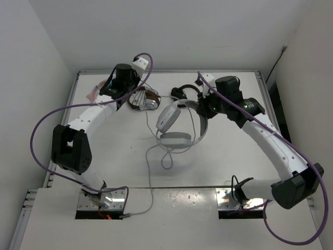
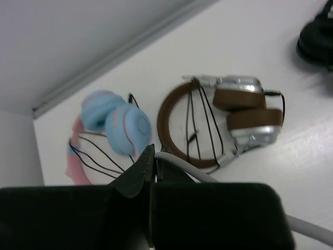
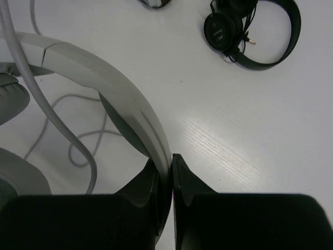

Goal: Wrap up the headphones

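I should next swing my left gripper back toward the cable's loop, which lies farther back, clear of the brown-and-silver pair below, and release the cable there.
The large white headphones point(image 1: 174, 127) hang over mid-table, with their grey ear cups to the left. My right gripper point(image 1: 204, 112) is shut on their wide headband point(image 3: 104, 73), pinched between the fingertips point(image 3: 171, 161). My left gripper point(image 1: 136, 94) is shut on the thin grey cable point(image 2: 179, 162) high above the brown-and-silver pair. The cable point(image 1: 149, 172) trails from the cups, loops on the table and runs toward the near edge. It also shows in the right wrist view point(image 3: 49, 117).
A brown-and-silver pair point(image 2: 229, 120) lies under my left gripper, with its cable wound across its band. A blue-and-pink pair point(image 2: 117, 122) sits near the back-left wall. A small black pair point(image 3: 250, 31) lies behind the white headphones.
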Controlling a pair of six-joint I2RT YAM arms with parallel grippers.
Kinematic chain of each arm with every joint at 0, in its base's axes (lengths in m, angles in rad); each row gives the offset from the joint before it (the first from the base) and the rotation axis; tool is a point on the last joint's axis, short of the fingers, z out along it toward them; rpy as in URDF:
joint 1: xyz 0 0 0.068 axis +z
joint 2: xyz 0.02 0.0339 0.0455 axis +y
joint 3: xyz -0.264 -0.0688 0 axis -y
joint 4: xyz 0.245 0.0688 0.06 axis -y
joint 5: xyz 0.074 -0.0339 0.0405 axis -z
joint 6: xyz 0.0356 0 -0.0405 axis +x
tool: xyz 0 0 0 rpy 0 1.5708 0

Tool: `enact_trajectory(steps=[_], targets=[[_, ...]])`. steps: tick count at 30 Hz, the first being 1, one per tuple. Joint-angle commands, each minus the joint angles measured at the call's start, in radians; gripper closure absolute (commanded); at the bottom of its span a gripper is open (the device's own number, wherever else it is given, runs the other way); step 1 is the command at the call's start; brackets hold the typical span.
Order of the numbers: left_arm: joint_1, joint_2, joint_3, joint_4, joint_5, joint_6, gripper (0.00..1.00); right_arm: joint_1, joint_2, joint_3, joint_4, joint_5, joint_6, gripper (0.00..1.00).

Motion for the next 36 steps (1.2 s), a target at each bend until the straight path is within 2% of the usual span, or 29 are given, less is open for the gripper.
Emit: enact_trajectory(steps=[1, 5, 11, 16, 20, 27, 36], targets=[[0.010, -0.022, -0.080, 0.051, 0.031, -0.063, 1.00, -0.035, -0.045, 0.117, 0.065, -0.109, 0.120, 1.00], [0.019, -0.047, -0.182, 0.074, 0.051, -0.086, 1.00, -0.090, -0.025, 0.177, 0.065, -0.170, 0.213, 1.00], [0.019, -0.108, -0.317, 0.085, 0.063, -0.139, 1.00, -0.243, -0.006, 0.220, 0.097, -0.273, 0.363, 1.00], [0.019, -0.175, -0.410, 0.106, 0.140, -0.188, 1.00, -0.319, 0.006, 0.229, 0.157, -0.288, 0.508, 1.00], [0.009, -0.231, -0.488, 0.106, 0.247, -0.262, 1.00, -0.319, 0.006, 0.211, 0.214, -0.196, 0.611, 1.00], [-0.106, -0.274, -0.535, 0.106, 0.339, -0.316, 1.00, -0.319, 0.061, 0.200, 0.249, -0.084, 0.733, 1.00], [-0.232, -0.320, -0.544, 0.160, 0.571, -0.394, 1.00, -0.282, 0.112, 0.248, 0.220, 0.247, 0.629, 1.00]])
